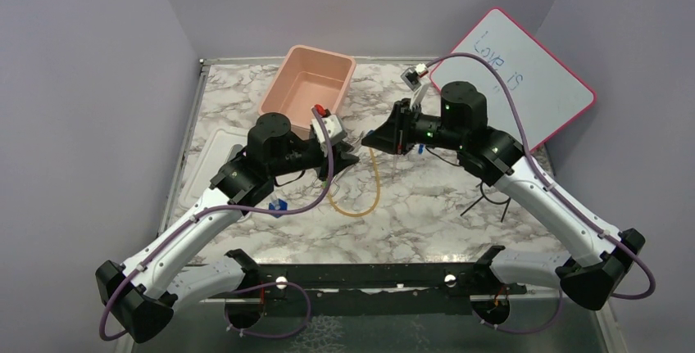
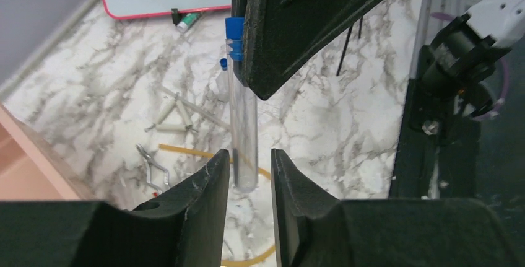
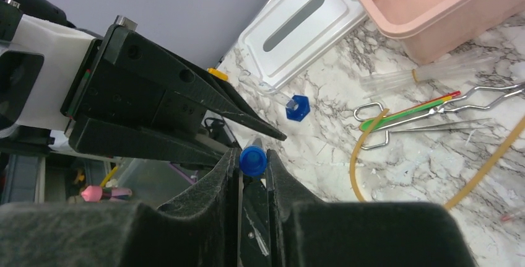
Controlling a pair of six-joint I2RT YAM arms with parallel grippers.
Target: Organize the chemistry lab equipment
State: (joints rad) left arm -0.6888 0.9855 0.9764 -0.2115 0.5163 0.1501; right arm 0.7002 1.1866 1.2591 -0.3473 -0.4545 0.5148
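Note:
The other two blue caps [image 1: 420, 149] are below my right gripper, to its right in the top view. I'll move across and down beside them to release the test tube.
My right gripper [image 3: 252, 155] is shut on a clear test tube with a blue cap [image 3: 252, 160], held above the table middle [image 1: 369, 138]. My left gripper [image 2: 249, 158] is open, and its jaws stand on either side of the tube's round lower end [image 2: 246, 177] with a gap on the right. The two grippers meet tip to tip, the left one [image 1: 354, 156] just below the right. On the table lie the amber rubber tube [image 1: 361, 197], metal tongs [image 3: 433, 103], thin red, yellow and green sticks [image 3: 408, 113], a small blue hex piece [image 3: 297, 107] and black wire [image 1: 483, 201].
The pink tub [image 1: 310, 83] stands at the back, with its white lid [image 1: 215, 152] flat at the left. The red-framed whiteboard [image 1: 524, 74] leans at the back right. More clear tubes [image 3: 433, 69] lie by the tub. A wire triangle with white sleeves [image 2: 176, 115] lies beside the amber tube.

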